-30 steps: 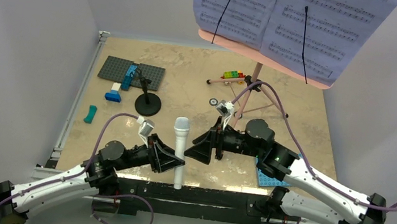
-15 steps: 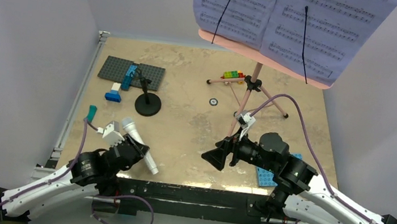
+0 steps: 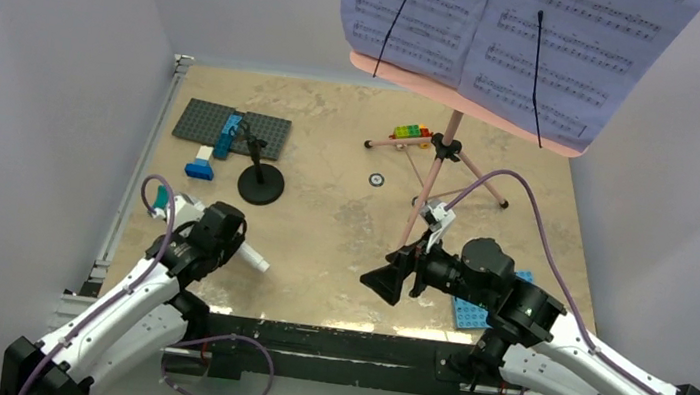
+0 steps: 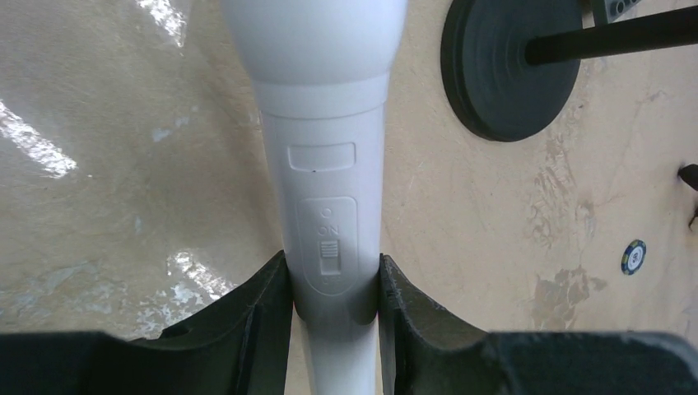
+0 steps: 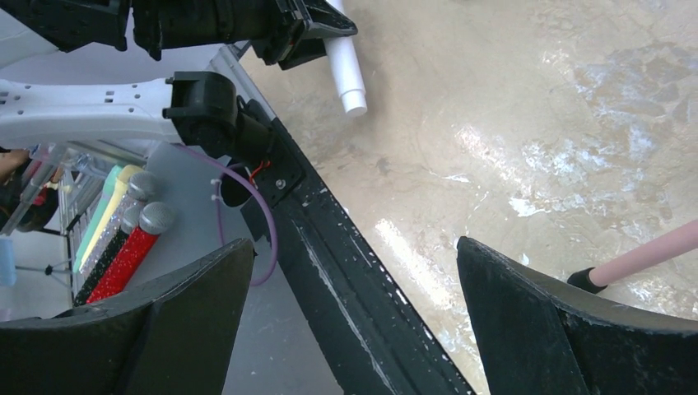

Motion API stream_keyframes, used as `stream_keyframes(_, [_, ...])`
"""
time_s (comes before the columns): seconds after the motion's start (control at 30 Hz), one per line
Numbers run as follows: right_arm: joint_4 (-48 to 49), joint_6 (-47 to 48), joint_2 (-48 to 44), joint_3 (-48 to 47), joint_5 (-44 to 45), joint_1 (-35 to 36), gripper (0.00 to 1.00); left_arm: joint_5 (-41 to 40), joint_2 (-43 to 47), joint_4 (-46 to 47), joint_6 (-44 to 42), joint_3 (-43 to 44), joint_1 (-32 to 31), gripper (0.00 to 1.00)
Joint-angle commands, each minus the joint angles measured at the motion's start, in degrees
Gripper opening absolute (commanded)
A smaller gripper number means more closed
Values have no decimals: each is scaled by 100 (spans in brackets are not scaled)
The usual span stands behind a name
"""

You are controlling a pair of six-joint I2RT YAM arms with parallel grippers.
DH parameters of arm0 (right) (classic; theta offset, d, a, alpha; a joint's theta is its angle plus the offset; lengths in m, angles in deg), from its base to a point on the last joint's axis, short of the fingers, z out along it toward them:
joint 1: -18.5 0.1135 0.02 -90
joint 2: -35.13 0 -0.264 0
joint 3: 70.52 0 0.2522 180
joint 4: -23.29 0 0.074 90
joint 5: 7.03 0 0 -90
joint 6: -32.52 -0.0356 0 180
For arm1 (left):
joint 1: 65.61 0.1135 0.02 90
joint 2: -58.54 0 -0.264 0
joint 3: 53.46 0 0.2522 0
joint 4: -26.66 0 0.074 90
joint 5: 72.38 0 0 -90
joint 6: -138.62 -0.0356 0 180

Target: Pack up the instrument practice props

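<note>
The grey-white microphone (image 3: 254, 257) (image 4: 333, 164) should be released next on the near side of the black mic stand, after my left gripper lowers slightly outward, since the table is bare there.
The grey-white microphone (image 4: 333, 164) lies low and tilted over the table's front left, and my left gripper (image 4: 335, 288) is shut on its body at the switch. From above, only its handle end (image 3: 253, 262) pokes out of the left gripper (image 3: 218, 240). The black round-based mic stand (image 3: 260, 183) is just beyond it. The pink music stand (image 3: 439, 163) is at the back right and carries the lavender sheet-music pages (image 3: 507, 35). In front of it, my right gripper (image 3: 382, 280) hangs open and empty over the front edge (image 5: 354, 271).
A grey studded plate (image 3: 229, 127) with blue bricks (image 3: 200, 167) lies at the back left. A teal piece (image 3: 162, 197) lies by the left rail. Coloured bricks (image 3: 410, 131) and a small disc (image 3: 376, 180) are near the tripod. A blue plate (image 3: 473, 313) lies under the right arm.
The left arm has swung the microphone from upright at the centre front down to the left. The right gripper has drawn back from it to the right and opened wide.
</note>
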Motion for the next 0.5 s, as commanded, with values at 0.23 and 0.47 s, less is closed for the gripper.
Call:
stream_keyframes(0.23, [-175, 173, -329, -6, 203, -13, 99, 1216, -1514, 1715, -957, 369, 1474, 0])
stream_keyframes(0.47, [-286, 186, -613, 82, 291, -16, 99, 1378, -2381, 1948, -986, 626, 1914, 0])
